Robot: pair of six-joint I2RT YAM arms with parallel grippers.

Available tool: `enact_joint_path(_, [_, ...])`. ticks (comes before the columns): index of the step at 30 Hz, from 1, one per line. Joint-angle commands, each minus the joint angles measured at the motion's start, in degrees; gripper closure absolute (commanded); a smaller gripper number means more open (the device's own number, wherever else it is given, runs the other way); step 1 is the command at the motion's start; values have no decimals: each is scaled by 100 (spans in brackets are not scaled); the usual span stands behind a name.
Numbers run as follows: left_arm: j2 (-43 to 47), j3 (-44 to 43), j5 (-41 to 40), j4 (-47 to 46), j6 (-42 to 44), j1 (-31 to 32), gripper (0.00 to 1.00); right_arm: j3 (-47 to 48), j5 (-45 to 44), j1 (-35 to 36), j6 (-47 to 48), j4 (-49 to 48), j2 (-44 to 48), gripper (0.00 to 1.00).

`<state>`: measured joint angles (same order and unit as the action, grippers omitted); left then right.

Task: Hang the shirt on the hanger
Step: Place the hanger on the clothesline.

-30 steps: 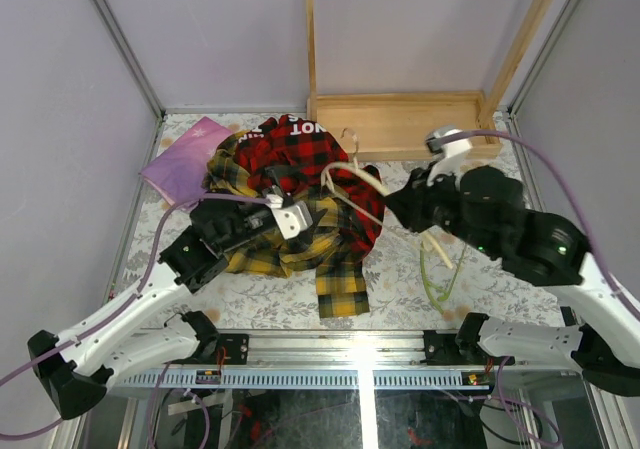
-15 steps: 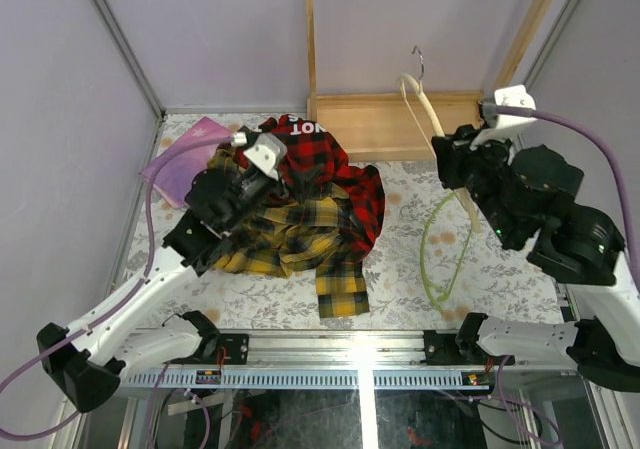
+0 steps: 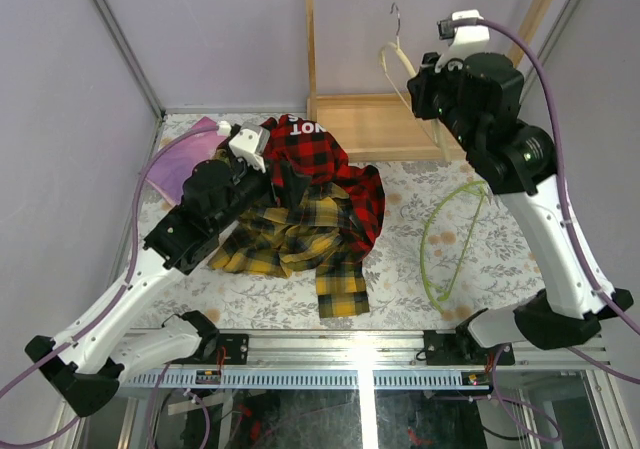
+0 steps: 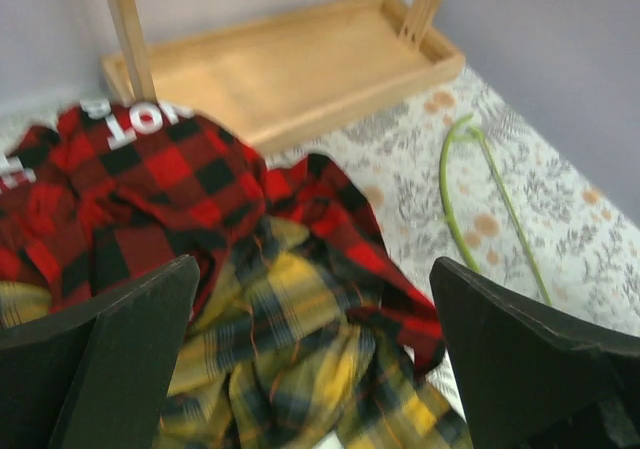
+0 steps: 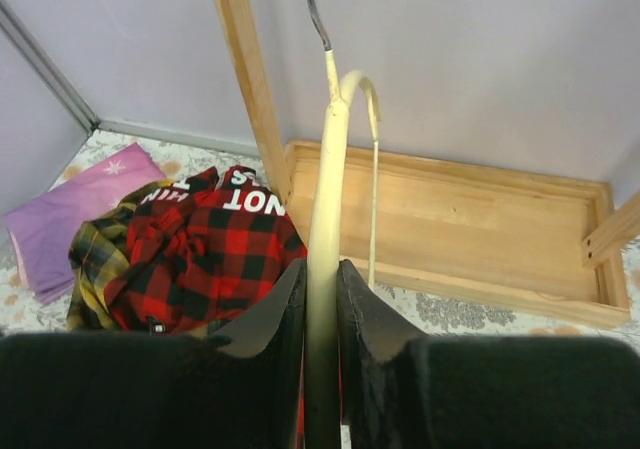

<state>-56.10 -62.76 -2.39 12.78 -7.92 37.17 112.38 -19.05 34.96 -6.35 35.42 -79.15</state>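
Observation:
My right gripper will rise outward toward the upright wooden posts and release the cream hanger, as its hook points up, clear of the gripper's fingers.
The yellow-and-black plaid shirt (image 3: 290, 241) lies crumpled on the table, partly under a red-and-black plaid garment (image 3: 312, 157). My left gripper (image 3: 283, 176) hovers open and empty above the shirt (image 4: 290, 369), not touching it. The thin yellow-green hanger (image 3: 441, 237) lies flat on the table to the right and shows in the left wrist view (image 4: 482, 191). My right gripper (image 3: 424, 73) is raised high at the back, shut on a cream curved hanger (image 5: 325, 199) with its metal hook pointing up. My right gripper's jaws (image 5: 322, 274) pinch the hanger's arm.
A shallow wooden tray (image 3: 395, 124) with upright wooden posts (image 3: 309, 39) stands at the back. A purple cloth (image 3: 183, 157) lies at the back left. The red garment (image 5: 200, 259) has white lettering near the tray. Grey walls close in left and right.
My right arm has lifted the cream hanger off the clothes pile, up and back toward the wooden posts. My left gripper has drawn back and up from the shirt.

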Motion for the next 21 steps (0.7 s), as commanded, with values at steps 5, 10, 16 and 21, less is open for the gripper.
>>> enact_joint_path(5, [307, 477, 250, 1715, -842, -25, 0, 1145, 2091, -1354, -919, -498, -691, 100])
enact_joint_path(10, [624, 720, -306, 1707, -968, -30, 0, 1670, 2853, -2031, -1532, -583, -1131, 100])
enact_joint_path(16, [344, 243, -503, 1811, -810, -25, 0, 2350, 3743, -2822, -2303, -712, -1752, 100])
enact_joint_path(21, [297, 260, -418, 1851, -854, -24, 0, 2620, 4655, -3370, -3158, -1248, -2174, 100])
